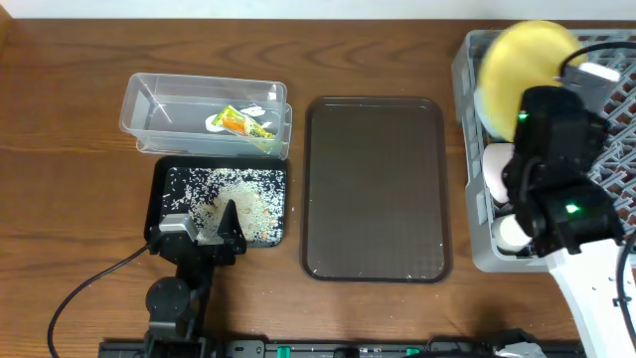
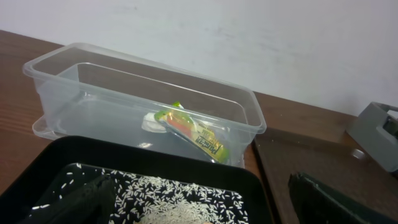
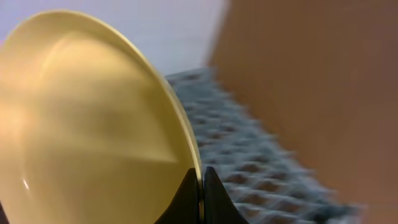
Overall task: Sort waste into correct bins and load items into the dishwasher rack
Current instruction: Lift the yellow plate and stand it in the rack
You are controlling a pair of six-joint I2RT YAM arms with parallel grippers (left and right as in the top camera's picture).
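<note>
The plate will next move with my right gripper from above the rack's bowl side, away from the bowls, and go down into the open grid point(image 1: 610, 106) point(image 3: 239, 148).
My right gripper point(image 3: 201, 179) is shut on the rim of the pale yellow plate point(image 3: 93, 112), which it holds on edge above the grey dishwasher rack point(image 3: 249, 163). From overhead the plate point(image 1: 522, 58) hangs over the rack's point(image 1: 475, 149) far left corner. Two pale bowls point(image 1: 496, 164) lie in the rack, partly hidden by the right arm. The green-and-orange wrapper point(image 2: 194, 130) lies in the clear tub point(image 2: 93, 74). White rice grains point(image 2: 180, 193) cover the black tray point(image 1: 164, 184). My left gripper point(image 1: 206, 225) stands open low over that tray with nothing in it.
A large dark brown serving tray point(image 1: 376, 189) lies between the black tray and the rack. The clear tub point(image 1: 149, 104) sits just behind the black tray. A cable point(image 1: 89, 288) trails from the left arm across the front left of the wooden table.
</note>
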